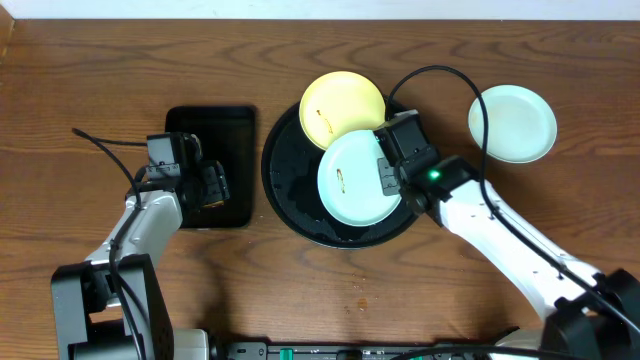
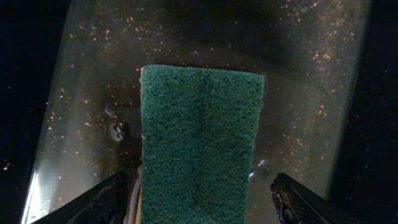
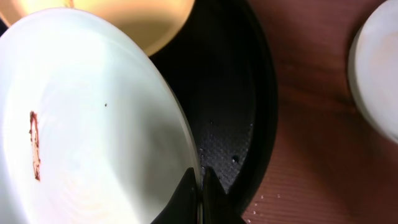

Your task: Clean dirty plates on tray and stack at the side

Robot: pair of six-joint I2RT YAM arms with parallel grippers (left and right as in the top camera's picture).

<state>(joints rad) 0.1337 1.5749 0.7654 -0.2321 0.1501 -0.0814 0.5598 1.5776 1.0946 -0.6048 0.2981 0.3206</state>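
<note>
The sponge is already between my left gripper's open fingers, so my left gripper lowers slightly next, then closes on the sponge's long sides (image 2: 196,181).
The round black tray (image 1: 300,205) holds a pale yellow plate (image 1: 335,100) at its far rim and a mint-green plate (image 1: 350,185) with a brown smear, tilted. My right gripper (image 1: 392,178) is shut on that mint plate's right rim; in the right wrist view the fingers (image 3: 200,186) pinch the plate (image 3: 93,124) over the tray (image 3: 239,118). A second mint plate (image 1: 513,123) lies on the table to the right, outside the tray. My left gripper (image 2: 199,196) is open over a green scouring sponge (image 2: 199,143), fingers on either side of it.
The sponge lies in a small rectangular black tray (image 1: 235,125) left of the round tray. A black cable (image 1: 440,72) arcs over the table behind the right arm. Bare wooden table (image 1: 120,70) lies around everything.
</note>
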